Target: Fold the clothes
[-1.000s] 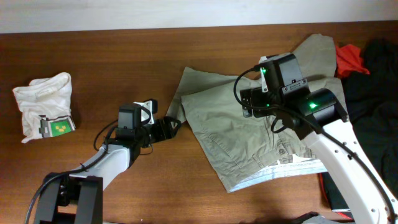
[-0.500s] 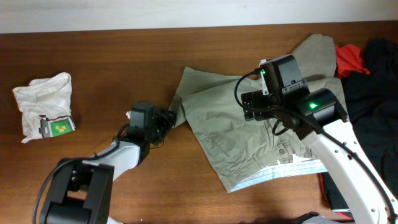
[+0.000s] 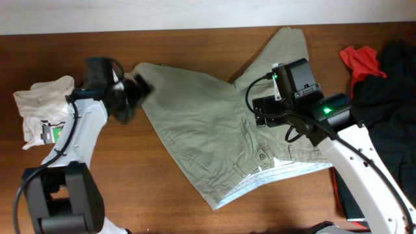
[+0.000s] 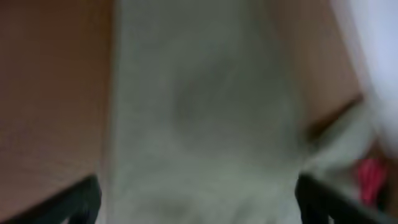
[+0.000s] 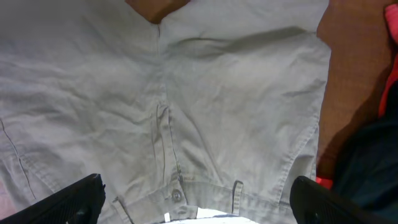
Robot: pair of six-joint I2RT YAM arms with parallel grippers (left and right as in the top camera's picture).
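Note:
My wide-open fingers are empty and the back leg lies loose. Next, my right gripper needs to go down, away from the fly, to the hem of the back leg [image 3: 294, 30].
The khaki trousers [image 3: 208, 136] lie spread across the middle of the table, one leg stretched to the far left and the other to the back. My left gripper [image 3: 127, 97] is at the end of the left leg. The left wrist view is blurred: pale cloth [image 4: 199, 124] fills it, and my left fingers [image 4: 196, 202] stand wide apart around the cloth. My right gripper [image 3: 265, 112] hovers open over the fly and waistband [image 5: 186, 93], its fingers [image 5: 196, 202] wide apart and holding nothing.
A small white garment with a green label [image 3: 45, 107] lies at the far left, close behind my left arm. A red garment [image 3: 357, 60] and a black one [image 3: 390, 84] are heaped at the right edge.
My left arm has swung fast to the back left, and the trouser leg went with it, so the folded trousers are now spread out. The right arm has hardly moved.

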